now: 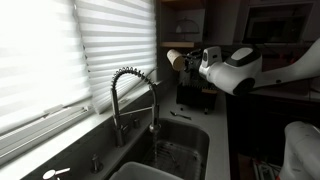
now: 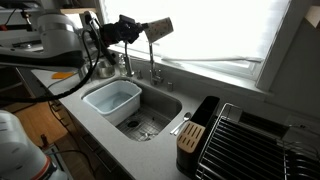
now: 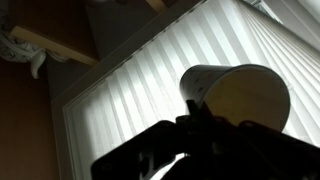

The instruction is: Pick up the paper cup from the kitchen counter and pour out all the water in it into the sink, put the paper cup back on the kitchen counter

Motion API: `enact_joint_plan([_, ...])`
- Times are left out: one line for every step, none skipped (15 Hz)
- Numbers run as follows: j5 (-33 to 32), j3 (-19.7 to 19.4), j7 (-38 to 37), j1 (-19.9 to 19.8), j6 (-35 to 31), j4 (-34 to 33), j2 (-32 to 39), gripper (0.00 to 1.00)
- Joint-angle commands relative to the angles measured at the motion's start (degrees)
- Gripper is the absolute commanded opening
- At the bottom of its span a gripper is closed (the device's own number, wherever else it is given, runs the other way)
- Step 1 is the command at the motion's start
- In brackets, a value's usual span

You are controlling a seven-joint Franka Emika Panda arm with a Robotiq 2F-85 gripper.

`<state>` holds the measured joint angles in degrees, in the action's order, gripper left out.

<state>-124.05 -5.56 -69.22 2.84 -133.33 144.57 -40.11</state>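
The gripper comes down next, turns the tipped paper cup upright onto the bare counter [image 2: 149, 152] beside the knife block and releases the cup's rim there, since that spot is clear.
My gripper [image 1: 186, 59] is shut on the paper cup [image 1: 175, 59] and holds it tipped on its side, high above the sink [image 1: 185, 145]. In an exterior view the cup [image 2: 157, 28] lies sideways above the faucet [image 2: 152, 55], with the sink basin [image 2: 150, 120] below. In the wrist view the cup [image 3: 235, 95] fills the right side, its mouth facing the camera, with my dark fingers [image 3: 205, 130] clamped around it. The tall coiled faucet [image 1: 135, 95] arches over the basin. The light grey kitchen counter [image 2: 110, 140] surrounds the sink.
A pale tub [image 2: 112, 98] sits in the sink's left half. A dish rack [image 2: 255, 145] and a knife block [image 2: 190, 138] stand on the counter. Bright window blinds [image 1: 60, 50] line the wall behind the faucet.
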Motion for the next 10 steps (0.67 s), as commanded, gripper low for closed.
enact_joint_plan([12.63, -3.0, 5.82, 2.15, -0.96, -0.13, -0.2, 0.01])
enact_joint_plan([17.25, -3.3, 8.52, 2.16, -1.01, -0.62, -0.24, 0.01])
enact_joint_plan([21.86, -3.17, 10.76, 1.92, 0.4, -0.92, -0.01, 0.01])
enact_joint_plan([26.17, -2.97, 12.8, 0.99, 0.09, -1.45, 0.38, 0.01])
enact_joint_plan([30.81, -3.13, 15.51, 1.14, 0.82, -1.88, 0.4, 0.01])
enact_joint_plan([35.02, -3.49, 17.82, 1.29, 1.42, -2.26, 0.6, 0.01])
enact_joint_plan([39.48, -3.69, 20.53, 1.54, 2.31, -2.7, 0.6, 0.01])
enact_joint_plan([43.56, -4.15, 23.15, 1.76, 3.19, -3.26, 0.84, 0.01])
enact_joint_plan([47.69, -3.6, 25.34, 0.67, 4.1, -3.81, 1.25, 0.01])
enact_joint_plan([51.94, -3.47, 28.19, 0.4, 5.48, -4.24, 1.22, 0.01])
